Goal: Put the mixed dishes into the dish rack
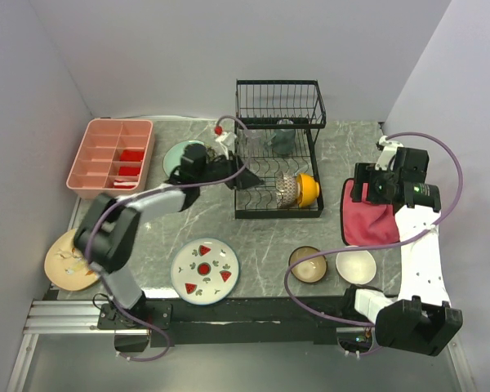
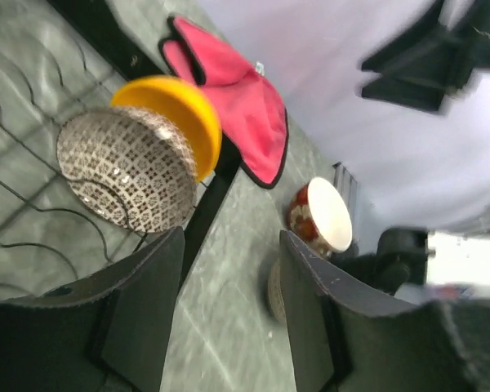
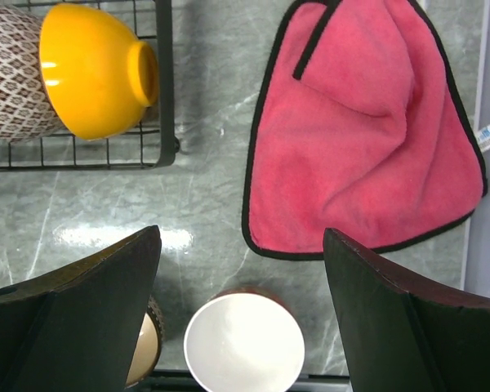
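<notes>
Next, my left gripper swings back, tips downward and lowers onto the brown bowl's rim (image 1: 291,265) facing the watermelon plate, because this bowl still stands outside the rack (image 1: 278,151).
The black wire dish rack (image 1: 278,151) stands mid-table. An orange bowl (image 1: 309,189) and a patterned bowl (image 1: 287,188) stand on edge in its lower tray; both also show in the left wrist view, orange bowl (image 2: 180,118), patterned bowl (image 2: 126,167). My left gripper (image 1: 233,173) is open and empty at the rack's left side (image 2: 233,269). My right gripper (image 1: 367,184) is open and empty (image 3: 241,245) above the red cloth, behind the white bowl (image 3: 243,343) and the brown bowl (image 3: 143,351). The watermelon plate (image 1: 204,270), tan plate (image 1: 68,260) and mint plate (image 1: 180,155) lie on the table.
A red cloth (image 1: 367,214) lies right of the rack, under my right wrist. A pink compartment tray (image 1: 110,158) stands at the back left. A greyish item (image 1: 282,137) sits in the rack's lower tray, at the back. Walls close in on both sides.
</notes>
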You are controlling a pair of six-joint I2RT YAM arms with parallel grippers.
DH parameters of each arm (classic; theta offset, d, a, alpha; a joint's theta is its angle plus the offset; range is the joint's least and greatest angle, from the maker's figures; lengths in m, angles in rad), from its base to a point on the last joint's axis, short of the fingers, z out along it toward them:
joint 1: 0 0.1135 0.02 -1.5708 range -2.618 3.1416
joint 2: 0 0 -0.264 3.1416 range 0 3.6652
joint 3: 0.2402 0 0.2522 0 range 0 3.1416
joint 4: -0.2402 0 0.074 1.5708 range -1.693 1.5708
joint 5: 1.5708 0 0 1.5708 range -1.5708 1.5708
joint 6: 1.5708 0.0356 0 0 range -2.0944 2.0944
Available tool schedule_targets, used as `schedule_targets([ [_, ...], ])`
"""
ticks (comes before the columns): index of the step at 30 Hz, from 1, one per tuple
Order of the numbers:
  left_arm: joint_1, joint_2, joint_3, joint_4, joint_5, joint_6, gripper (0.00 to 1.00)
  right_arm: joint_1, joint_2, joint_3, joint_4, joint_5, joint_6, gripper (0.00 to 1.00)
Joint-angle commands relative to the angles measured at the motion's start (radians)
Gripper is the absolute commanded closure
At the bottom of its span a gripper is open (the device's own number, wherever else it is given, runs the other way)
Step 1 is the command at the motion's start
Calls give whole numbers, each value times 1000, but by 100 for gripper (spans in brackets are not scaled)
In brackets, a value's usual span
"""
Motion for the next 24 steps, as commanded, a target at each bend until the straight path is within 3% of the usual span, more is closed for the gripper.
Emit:
schedule_targets([
  [1, -23, -226, -35, -342, 102, 583, 44, -7, -29, -22, 64, -35, 2, 12],
  [5, -58, -237, 21, -592, 295, 1002, 43, -7, -37, -33, 106, -27, 2, 12],
  [6, -61, -199, 112, -690, 327, 1113, 43, -7, -38, -30, 109, -19, 7, 12],
  [7, -69, -170, 176, -928, 353, 1376, 43, -9, -40, -16, 109, -15, 13, 12],
  [9, -115, -46, 405, -1278, 357, 1704, 42, -20, -40, 8, 97, 4, 33, 10],
  [10, -135, -1, 478, -1555, 343, 1949, 43, -23, -37, 42, 93, 1, 38, 9],
  [12, -190, 107, 626, -1698, 309, 2061, 42, -50, -26, 106, 90, 1, 74, 7],
  [15, -271, 165, 667, -1811, 248, 2203, 43, -90, 18, 189, 89, -9, 150, 7],
  [20, -409, 143, 557, -1725, 170, 2281, 43, -207, 100, 346, 100, -41, 323, 8],
  [24, -459, 136, 531, -1628, 173, 2241, 43, -241, 135, 358, 84, -111, 332, 8],
])
